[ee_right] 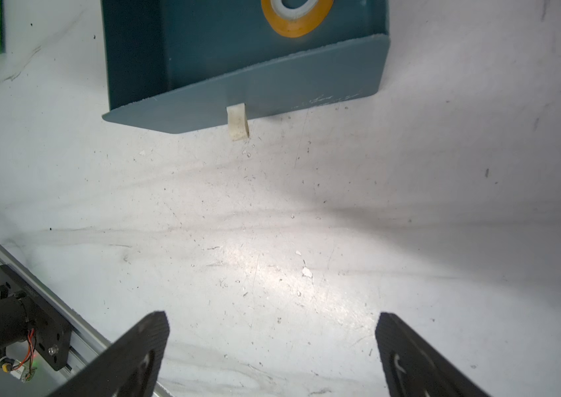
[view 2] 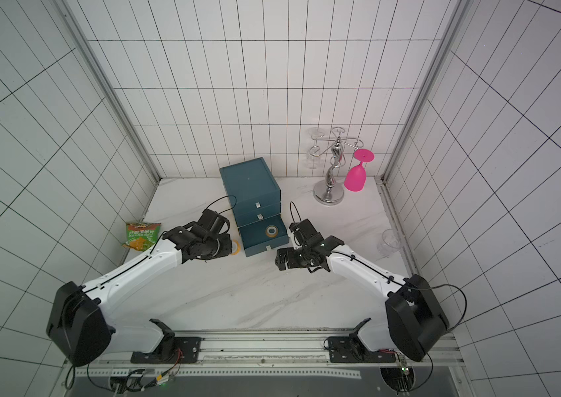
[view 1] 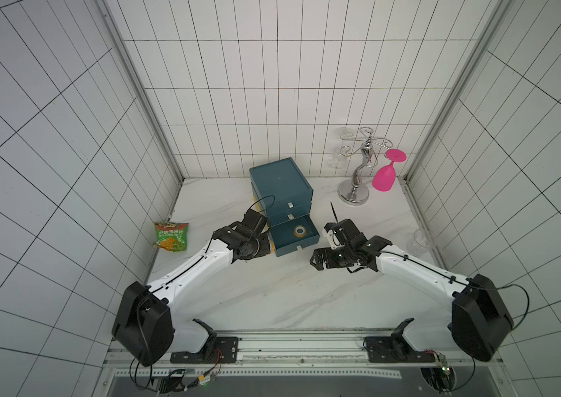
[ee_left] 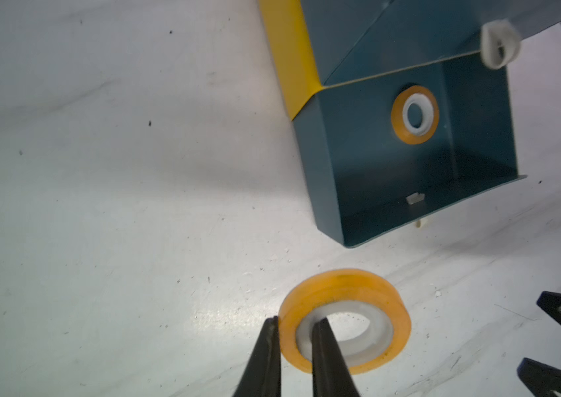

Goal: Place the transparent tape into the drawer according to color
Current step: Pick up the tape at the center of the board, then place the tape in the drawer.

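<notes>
My left gripper carries the roll over the tray's side next and releases it on the bare bottom of the tray, beside the gripper and outward, as its color match lies there.
The drawer (view 1: 280, 185) is a teal chest at the back middle of the table; its lowest tray (view 1: 310, 237) is pulled out. One orange-yellow transparent tape roll (view 1: 300, 231) lies flat inside that tray, also clear in the left wrist view (ee_left: 414, 115). My left gripper (ee_left: 294, 321) is shut on a second orange-yellow tape roll (ee_left: 344, 319), one finger outside the ring and one inside its white core. It hangs low over the table, just left of the open tray. My right gripper (ee_right: 272, 323) stands open with nothing in it, in front of the tray's right corner (view 2: 278, 263).
A green snack bag (view 1: 171, 236) lies at the left wall. A chrome glass rack (view 1: 358, 165) with a pink glass (view 1: 384, 177) stands at the back right. A clear cup (view 1: 419, 242) sits by the right wall.
</notes>
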Tool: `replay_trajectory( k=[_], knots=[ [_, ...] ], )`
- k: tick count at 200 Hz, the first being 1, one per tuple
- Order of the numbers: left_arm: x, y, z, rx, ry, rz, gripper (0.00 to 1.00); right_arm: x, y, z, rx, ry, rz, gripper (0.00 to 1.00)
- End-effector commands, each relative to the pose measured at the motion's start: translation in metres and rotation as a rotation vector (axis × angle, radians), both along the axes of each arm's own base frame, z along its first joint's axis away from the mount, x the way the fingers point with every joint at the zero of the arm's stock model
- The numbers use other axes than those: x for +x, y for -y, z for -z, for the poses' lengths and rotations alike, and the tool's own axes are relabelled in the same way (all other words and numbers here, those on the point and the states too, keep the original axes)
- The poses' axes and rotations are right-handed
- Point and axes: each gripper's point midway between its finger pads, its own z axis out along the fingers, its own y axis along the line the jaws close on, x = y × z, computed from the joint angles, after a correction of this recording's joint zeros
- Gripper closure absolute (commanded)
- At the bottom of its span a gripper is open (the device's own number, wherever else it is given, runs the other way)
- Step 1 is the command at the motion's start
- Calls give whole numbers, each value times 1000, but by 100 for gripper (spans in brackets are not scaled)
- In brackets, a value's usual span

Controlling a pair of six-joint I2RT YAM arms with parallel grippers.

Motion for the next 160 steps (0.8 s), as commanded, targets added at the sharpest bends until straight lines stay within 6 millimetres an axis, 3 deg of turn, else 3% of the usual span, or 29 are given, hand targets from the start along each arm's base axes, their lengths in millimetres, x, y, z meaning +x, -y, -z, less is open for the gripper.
replay_trajectory(
  k=[1,47,86,122,132,145,160],
  knots=[
    [24,19,-16,-53,95,2,100,5,12,4,-7,15,52,1],
    [51,44,-22,-77,201,-3,100,10,14,1,9,22,79,1],
    [63,56,-8,-54,220,-2,100,12,17,0,13,26,90,1],
    [68,54,10,6,223,0,100,12,19,1,12,24,97,0],
    [69,52,14,20,230,-6,86,12,19,0,14,24,98,0],
    [69,51,17,28,241,-6,62,12,19,1,13,20,99,0],
    [69,50,18,30,250,-6,48,12,18,1,16,16,97,0]
  ],
)
